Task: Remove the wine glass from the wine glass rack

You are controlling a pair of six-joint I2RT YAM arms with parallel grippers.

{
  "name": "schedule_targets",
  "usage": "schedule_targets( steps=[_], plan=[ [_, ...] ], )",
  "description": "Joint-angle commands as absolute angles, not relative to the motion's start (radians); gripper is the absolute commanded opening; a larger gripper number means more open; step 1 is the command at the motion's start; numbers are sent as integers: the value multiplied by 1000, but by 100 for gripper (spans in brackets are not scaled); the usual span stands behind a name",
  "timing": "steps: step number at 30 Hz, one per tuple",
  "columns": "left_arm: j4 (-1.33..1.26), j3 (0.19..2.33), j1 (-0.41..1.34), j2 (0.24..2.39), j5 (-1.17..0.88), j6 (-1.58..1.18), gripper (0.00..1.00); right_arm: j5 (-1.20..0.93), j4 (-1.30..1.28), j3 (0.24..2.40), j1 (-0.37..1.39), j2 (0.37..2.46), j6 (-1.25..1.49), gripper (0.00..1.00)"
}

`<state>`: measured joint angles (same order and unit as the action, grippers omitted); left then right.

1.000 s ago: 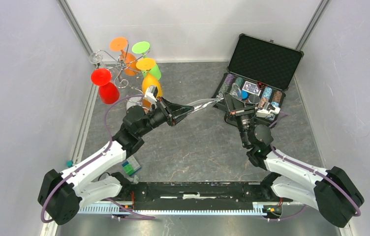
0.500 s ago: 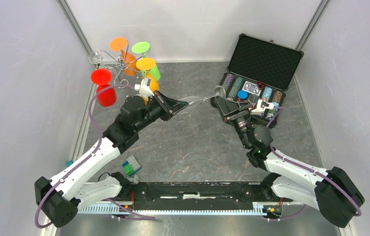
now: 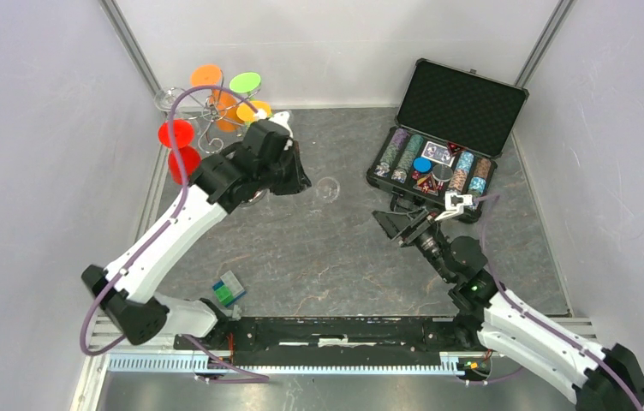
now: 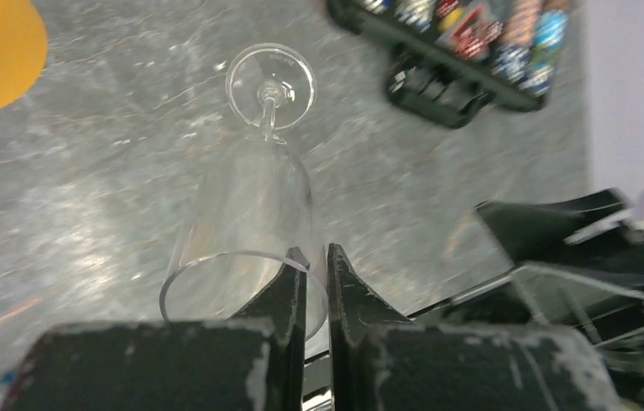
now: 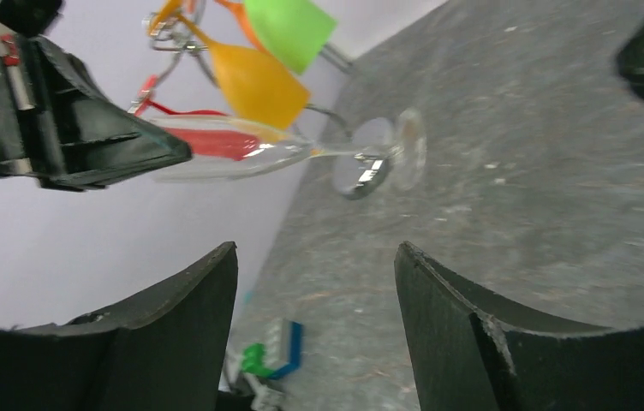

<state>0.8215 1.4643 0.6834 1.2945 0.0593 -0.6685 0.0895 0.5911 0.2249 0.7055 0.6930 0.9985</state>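
Note:
I will next move my left gripper down and tilt it until the glass's foot stands on the bare tabletop between rack (image 3: 203, 120) and case, and then release, because the glass still hangs tilted.
A clear wine glass (image 4: 250, 214) hangs tilted over the table, foot (image 3: 328, 188) pointing down and away. My left gripper (image 4: 317, 267) is shut on its rim, one finger inside the bowl and one outside; from above that gripper (image 3: 301, 182) sits right of the wine glass rack (image 3: 203, 120), a silver wire stand in the back left corner. Red (image 3: 176, 134), orange (image 3: 206, 75) and green (image 3: 244, 82) glasses hang on it. My right gripper (image 5: 314, 261) is open and holds nothing, and it sits (image 3: 396, 227) to the near right of the glass (image 5: 241, 147).
An open black case (image 3: 460, 98) of poker chips lies at the back right, just behind my right gripper. A small blue and green block (image 3: 229, 288) sits near the left arm's base. Grey walls close in the left, right and back sides.
My right gripper has opened, let go of the clear glass and drawn back toward the near side. The left arm has moved back and a little right with the glass, tipping its foot downward.

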Motion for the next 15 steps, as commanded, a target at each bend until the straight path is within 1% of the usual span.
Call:
schedule_targets(
  steps=[1,4,8,15],
  plan=[
    [1085,1648,723,1402,178,-465,2,233,250,252,706,559,831,72],
    [1186,1761,729,1512,201,-408,2,285,154,264,707,492,814,72],
    [1276,1869,729,1662,291,-367,2,283,59,297,707,459,818,72],
    [1253,2018,727,1884,228,-305,2,240,-88,350,707,437,831,72]
  ],
)
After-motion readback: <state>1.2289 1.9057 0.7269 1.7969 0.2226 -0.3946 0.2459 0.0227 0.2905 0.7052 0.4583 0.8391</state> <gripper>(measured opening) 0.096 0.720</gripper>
